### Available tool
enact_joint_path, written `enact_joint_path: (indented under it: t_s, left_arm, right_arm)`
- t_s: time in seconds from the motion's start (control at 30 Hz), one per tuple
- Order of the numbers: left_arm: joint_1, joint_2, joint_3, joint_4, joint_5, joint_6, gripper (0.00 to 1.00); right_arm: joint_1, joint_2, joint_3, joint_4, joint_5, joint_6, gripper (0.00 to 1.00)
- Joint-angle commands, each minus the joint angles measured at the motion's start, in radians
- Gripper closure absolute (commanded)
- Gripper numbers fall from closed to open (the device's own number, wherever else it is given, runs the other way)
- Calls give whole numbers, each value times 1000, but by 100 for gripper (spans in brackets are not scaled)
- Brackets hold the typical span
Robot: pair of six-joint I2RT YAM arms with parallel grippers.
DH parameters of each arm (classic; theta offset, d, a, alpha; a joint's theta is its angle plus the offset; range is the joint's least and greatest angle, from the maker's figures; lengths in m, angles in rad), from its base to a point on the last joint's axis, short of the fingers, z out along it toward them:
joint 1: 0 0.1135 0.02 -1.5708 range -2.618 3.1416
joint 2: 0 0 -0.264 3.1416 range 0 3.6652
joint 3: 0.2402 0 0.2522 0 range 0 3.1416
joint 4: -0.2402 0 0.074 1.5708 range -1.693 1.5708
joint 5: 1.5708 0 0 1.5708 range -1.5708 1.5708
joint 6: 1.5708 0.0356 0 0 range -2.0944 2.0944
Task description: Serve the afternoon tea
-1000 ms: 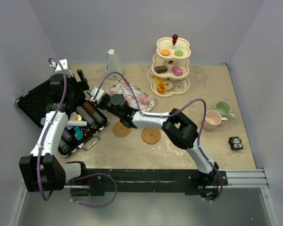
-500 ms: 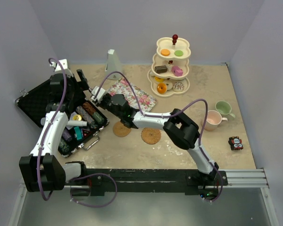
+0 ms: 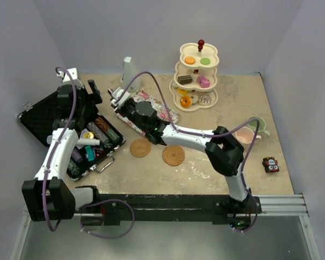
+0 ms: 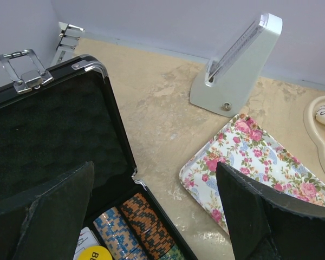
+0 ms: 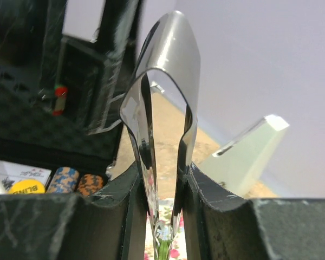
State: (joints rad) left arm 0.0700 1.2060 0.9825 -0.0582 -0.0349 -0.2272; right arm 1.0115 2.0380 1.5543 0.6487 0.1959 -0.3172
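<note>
My right gripper should next rise, carry the tongs outward over the stand's top shelf (image 3: 199, 54) and loosen them to let go of the green sweet, as small round sweets already sit by the stand's red knob.
The cream three-tier stand (image 3: 197, 76) with its red knob holds small toy donuts and cakes at the back. A pink mug (image 3: 242, 138) and a green mug (image 3: 257, 124) stand at the right. Two woven coasters (image 3: 140, 148) (image 3: 173, 155) lie in the middle. My right gripper (image 3: 123, 103) (image 5: 163, 179) is over the near left end of the floral tray (image 3: 161, 110), shut on metal tongs (image 5: 168, 81) that stick out past the fingers. My left gripper (image 3: 92, 88) (image 4: 154, 184) hangs open over the black case's far edge, holding nothing.
The open black case (image 3: 70, 130) (image 4: 43, 141) of poker chips lies at the left. A grey pyramid-shaped object (image 3: 129, 69) (image 4: 235, 70) stands behind the floral tray (image 4: 260, 157). A small dark toy (image 3: 270, 164) lies at the right front.
My right arm has swung away from the coasters toward the floral tray, carrying the tongs, and its jaws have squeezed them narrower. The left arm has not moved.
</note>
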Motion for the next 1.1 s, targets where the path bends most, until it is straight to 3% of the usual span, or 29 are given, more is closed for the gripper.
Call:
enact_joint_path:
  t_s: [0.0, 0.23, 0.57, 1.07]
  left_arm:
    - [2, -63, -10, 41, -46, -18, 2]
    - [2, -125, -36, 104, -89, -3, 2]
    - [2, -99, -28, 95, -65, -6, 2]
    - [2, -94, -21, 90, -54, -6, 2]
  right_arm:
    - [-74, -194, -13, 60, 80, -43, 90]
    - [-224, -355, 44, 48, 125, -126, 89]
    - [-436, -329, 194, 55, 178, -148, 89]
    - [-632, -300, 204, 58, 157, -28, 88]
